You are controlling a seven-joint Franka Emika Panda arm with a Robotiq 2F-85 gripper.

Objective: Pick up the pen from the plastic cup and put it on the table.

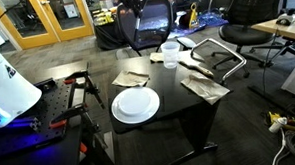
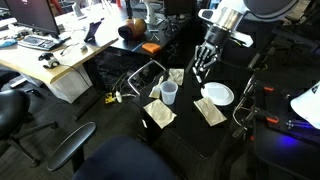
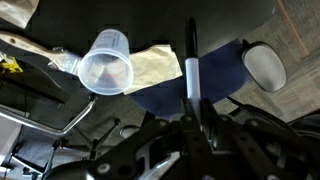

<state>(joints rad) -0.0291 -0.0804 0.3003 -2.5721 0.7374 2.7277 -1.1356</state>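
The pen [image 3: 191,72] goes down with my gripper onto the black tabletop between the tan cloths next, and my gripper releases it there. That patch is bare and lies below.
In the wrist view my gripper [image 3: 195,108] is shut on the pen [image 3: 191,72], a thin stick with a pale barrel and a dark tip that points away from the jaws. The clear plastic cup [image 3: 105,66] is to the left of the pen and apart from it; its inside looks empty. In an exterior view the gripper [image 2: 205,62] hangs above the black table [image 2: 190,128], up and right of the cup [image 2: 169,93]. The cup [image 1: 170,53] stands near the far edge of the table [image 1: 178,103]. The pen is too thin to make out in both exterior views.
A round white plate [image 1: 135,104] sits on the table near its front corner and also shows in an exterior view [image 2: 218,94]. Tan cloths [image 1: 204,87] [image 2: 158,113] lie around the cup. A chrome chair frame [image 1: 221,57], office chairs and desks surround the table.
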